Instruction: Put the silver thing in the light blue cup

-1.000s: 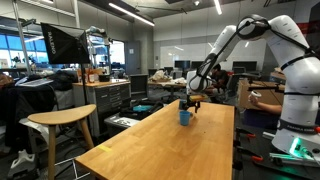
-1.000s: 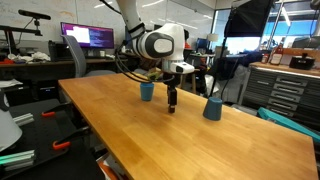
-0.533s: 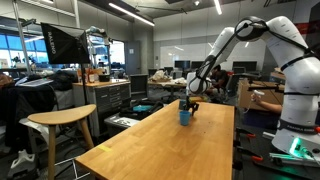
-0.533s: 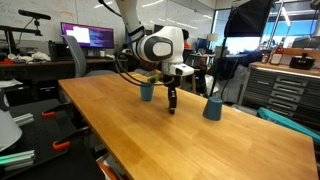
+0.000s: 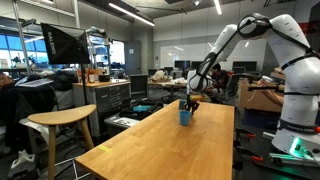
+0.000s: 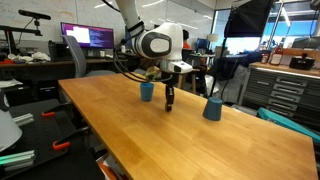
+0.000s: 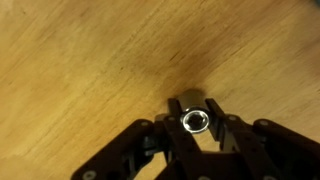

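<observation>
Next, I raise my gripper because its fingertips hang below rim height, and carry it over the light blue cup, which stands close beside it, to release there.
In the wrist view my gripper is shut on the silver thing, a small shiny metal ring-like piece held between the two black fingers just above the wooden table. In an exterior view the gripper hangs low over the table, right of and slightly nearer than the light blue cup. From the opposite end of the table the gripper shows just behind the light blue cup. The silver thing is too small to make out in both exterior views.
A second, greyer blue cup stands on the long wooden table to the right of the gripper. A stool stands beside the table. Desks, monitors and cabinets surround it.
The jaws have closed from wide open onto the silver thing. The arm has barely moved, edging slightly left in an exterior view.
</observation>
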Available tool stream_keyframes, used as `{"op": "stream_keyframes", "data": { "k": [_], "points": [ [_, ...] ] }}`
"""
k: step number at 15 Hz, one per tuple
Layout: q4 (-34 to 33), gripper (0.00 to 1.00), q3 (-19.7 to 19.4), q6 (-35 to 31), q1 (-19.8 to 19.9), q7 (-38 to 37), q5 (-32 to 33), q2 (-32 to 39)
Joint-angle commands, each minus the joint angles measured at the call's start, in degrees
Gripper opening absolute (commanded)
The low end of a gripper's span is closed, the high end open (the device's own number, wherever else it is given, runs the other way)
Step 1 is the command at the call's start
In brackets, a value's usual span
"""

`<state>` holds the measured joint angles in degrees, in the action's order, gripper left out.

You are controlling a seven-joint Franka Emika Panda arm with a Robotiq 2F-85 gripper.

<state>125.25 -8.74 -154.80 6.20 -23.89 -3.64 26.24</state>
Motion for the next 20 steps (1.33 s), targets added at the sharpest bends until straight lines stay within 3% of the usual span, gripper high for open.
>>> {"op": "stream_keyframes", "data": {
  "k": [1, 8, 18, 19, 20],
  "points": [
    [5.33, 0.12, 2.18, 4.60, -0.32, 5.39, -3.06, -9.16],
    [9.02, 0.12, 6.49, 10.29, -2.53, 8.48, -7.07, -17.92],
    [6.22, 0.12, 7.67, 7.29, -5.75, 6.35, -7.33, -15.29],
    [5.90, 0.28, 7.67, 7.41, -5.54, 6.71, -7.77, -14.89],
    [5.98, 0.56, 7.44, 7.17, -5.53, 6.58, -7.30, -14.63]
  ]
}}
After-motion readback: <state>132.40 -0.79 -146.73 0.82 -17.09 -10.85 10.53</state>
